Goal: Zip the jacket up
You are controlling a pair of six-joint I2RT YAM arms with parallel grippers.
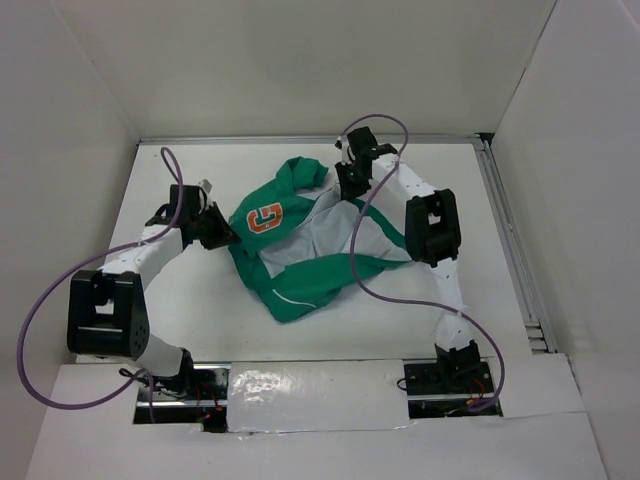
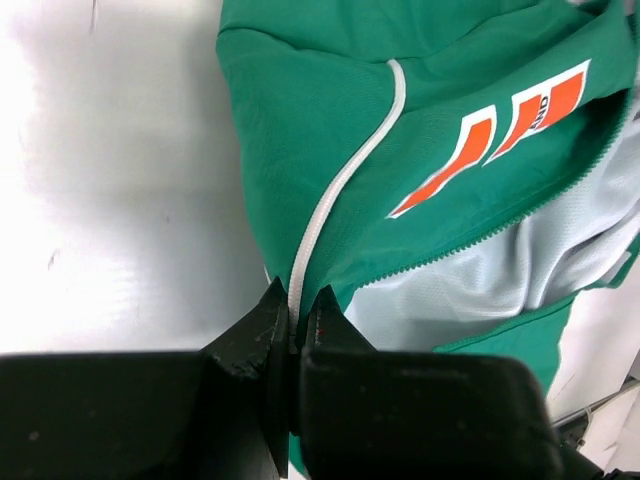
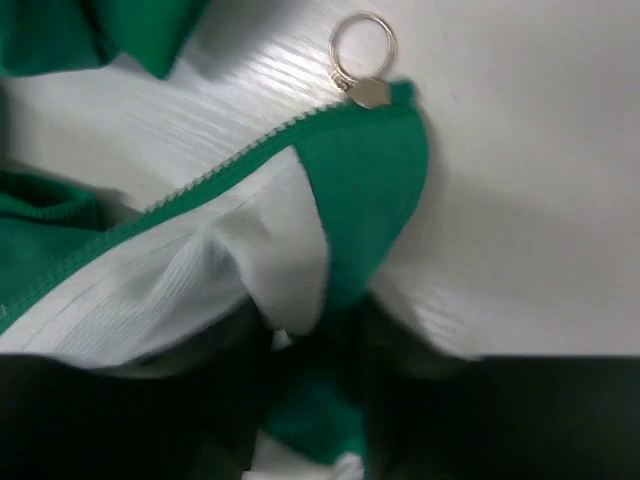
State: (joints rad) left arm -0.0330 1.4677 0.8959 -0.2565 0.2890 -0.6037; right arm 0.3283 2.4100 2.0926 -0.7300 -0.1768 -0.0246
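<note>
The jacket lies crumpled, so I will next lift the edge of the jacket with my left gripper, carry it outward, then let go of it while it is still high above the tabletop.
The green jacket (image 1: 300,270) lies open and crumpled mid-table, its white lining up and the orange G patch (image 1: 264,218) on its left side. My left gripper (image 1: 228,238) is shut on the jacket's left edge. In the left wrist view, that gripper (image 2: 298,310) pinches the white piping (image 2: 345,170). My right gripper (image 1: 350,185) is at the jacket's far edge. In the right wrist view, green fabric (image 3: 370,180) is bunched between its blurred dark jaws (image 3: 340,330). The zipper slider (image 3: 370,92) with its ring pull (image 3: 363,50) lies just beyond.
White walls enclose the table on three sides, and a metal rail (image 1: 510,240) runs along the right edge. The right arm's purple cable (image 1: 355,250) drapes across the lining. The left arm's cable (image 1: 40,330) loops out to the left.
</note>
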